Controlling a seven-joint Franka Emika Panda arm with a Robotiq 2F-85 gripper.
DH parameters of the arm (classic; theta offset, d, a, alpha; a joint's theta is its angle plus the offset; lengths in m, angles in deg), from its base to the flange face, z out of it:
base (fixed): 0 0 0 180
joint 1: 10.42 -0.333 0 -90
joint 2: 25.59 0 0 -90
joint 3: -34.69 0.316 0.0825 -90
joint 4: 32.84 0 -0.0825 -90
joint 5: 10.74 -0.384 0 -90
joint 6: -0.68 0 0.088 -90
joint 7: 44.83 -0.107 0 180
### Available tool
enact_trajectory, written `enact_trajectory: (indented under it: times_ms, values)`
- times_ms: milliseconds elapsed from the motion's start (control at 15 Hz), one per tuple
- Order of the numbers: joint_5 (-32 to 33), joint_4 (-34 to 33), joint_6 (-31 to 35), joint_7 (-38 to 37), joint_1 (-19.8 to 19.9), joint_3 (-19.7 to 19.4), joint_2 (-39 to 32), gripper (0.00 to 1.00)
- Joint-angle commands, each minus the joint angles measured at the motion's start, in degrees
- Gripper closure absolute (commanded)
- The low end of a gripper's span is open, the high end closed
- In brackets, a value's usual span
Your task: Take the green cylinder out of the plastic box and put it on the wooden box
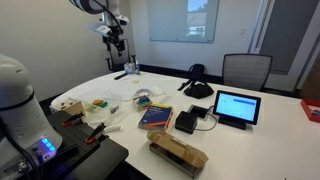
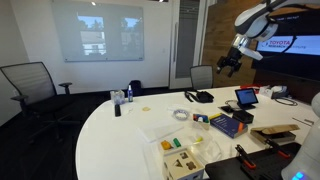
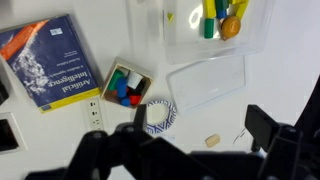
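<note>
My gripper is open and the green cylinder (image 3: 209, 28) is far below in the plastic box (image 3: 180, 35), so I need to move my gripper toward the top of the wrist view and lower it around the cylinder.
In the wrist view the clear plastic box (image 3: 180, 35) lies at the top with several coloured pieces in it. A green cylinder (image 3: 208, 27) sits in it beside an orange-yellow piece (image 3: 230, 27). A small wooden box (image 3: 126, 85) with coloured blocks lies lower left of it. My gripper (image 3: 200, 125) is open and empty, high above the table, with its dark fingers at the bottom of that view. In both exterior views it hangs far above the table (image 1: 116, 38) (image 2: 229, 63). The plastic box also shows there (image 1: 100, 104) (image 2: 181, 152).
A clear lid (image 3: 205, 80), a blue-white bowl (image 3: 158, 116), a small tan piece (image 3: 211, 140) and a blue book (image 3: 50, 60) lie nearby. A tablet (image 1: 237, 106), a square black box (image 1: 66, 103) and a brown box (image 1: 178, 152) stand on the white table (image 1: 270, 130).
</note>
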Motion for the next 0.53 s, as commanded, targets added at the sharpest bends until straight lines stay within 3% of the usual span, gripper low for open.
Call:
enact_trajectory:
  times_ms: [0,267,467]
  values:
    - [-3.0,5.6,10.5,-3.2,-4.5,6.2,-3.6,0.0]
    - [-4.7,7.6,22.9,-8.4,-9.9,13.4,-14.2,0.0]
    - [-2.6,6.6,33.3,-14.7,-12.1,17.9,-25.4,0.0]
